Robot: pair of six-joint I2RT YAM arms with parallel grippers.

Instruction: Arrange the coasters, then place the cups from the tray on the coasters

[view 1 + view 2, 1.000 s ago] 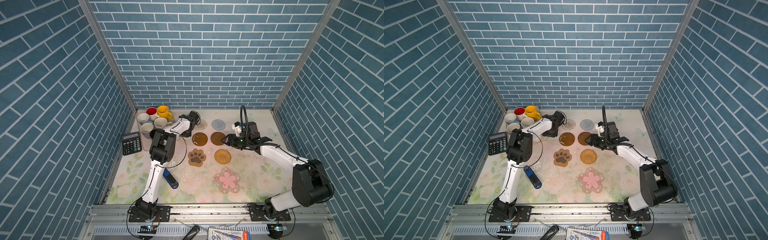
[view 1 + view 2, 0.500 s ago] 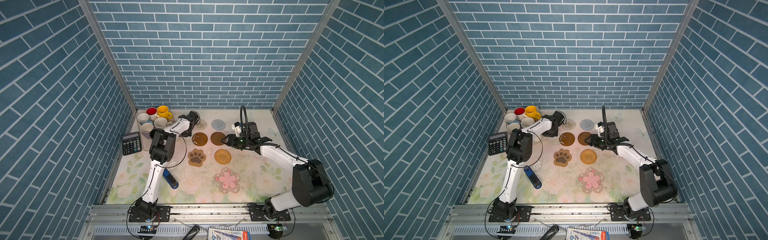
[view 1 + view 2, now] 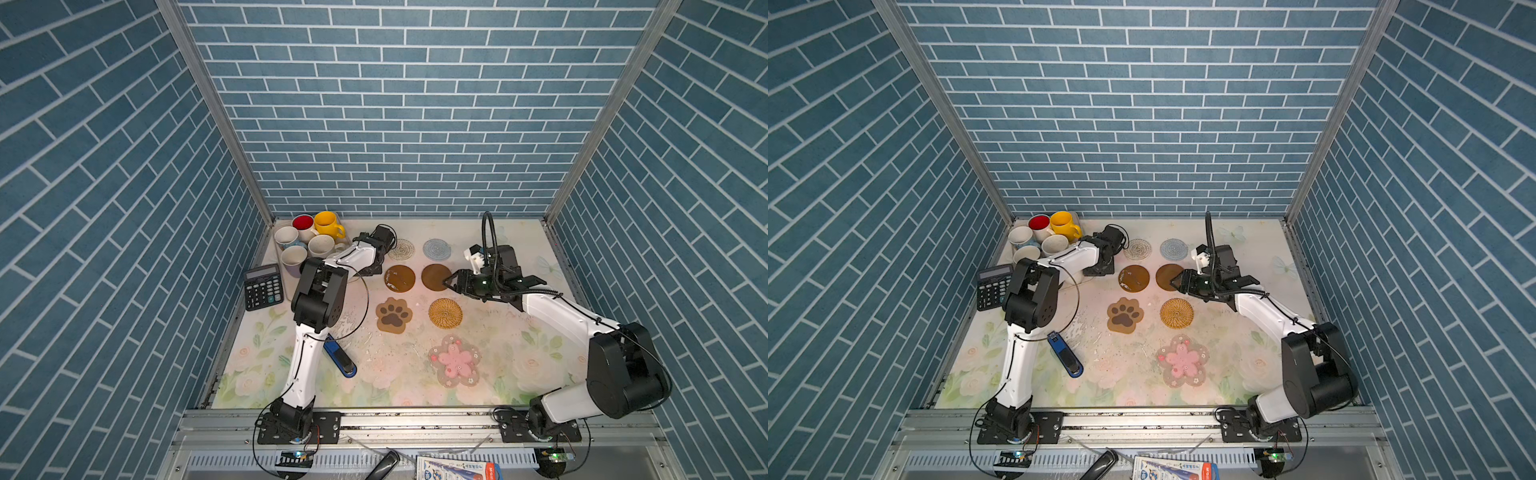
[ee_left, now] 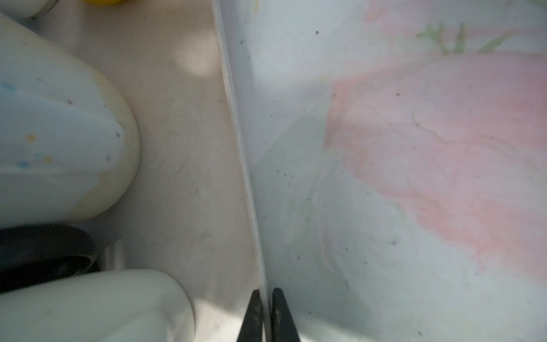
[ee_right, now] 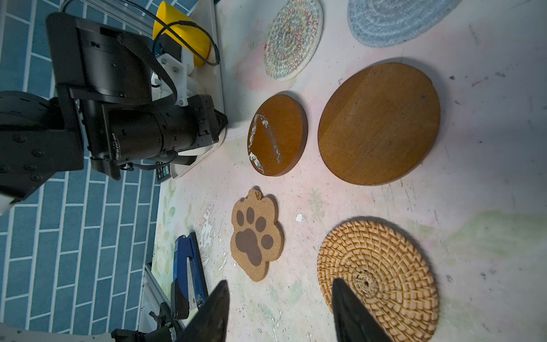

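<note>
The cups are standing in the far corner of the table, so the robot's left gripper should next slide the tray by its rim back toward the paw shape (image 3: 393, 314) and let go of it beside that coaster.
Several coasters lie on the floral mat: white woven (image 3: 401, 249), light blue woven (image 3: 436, 249), two brown discs (image 3: 399, 278) (image 3: 432, 275), a paw shape (image 3: 393, 314), a rattan round (image 3: 445, 313) and a pink flower (image 3: 455, 360). Several cups stand in the tray (image 5: 219, 74) at the back left, among them yellow (image 3: 326, 223), red-inside (image 3: 303, 223) and speckled (image 3: 321, 245). My left gripper (image 4: 265, 291) is shut on the tray's rim (image 4: 236, 133). My right gripper (image 5: 280, 281) hangs open at the right brown disc's edge, holding nothing.
A black calculator (image 3: 264, 286) lies left of the tray by the wall. A blue stapler (image 3: 340, 357) rests near the left arm's base. Brick walls close in the back and both sides.
My left gripper's jaws have closed onto the tray's rim. The right gripper has stayed where it was, still open.
</note>
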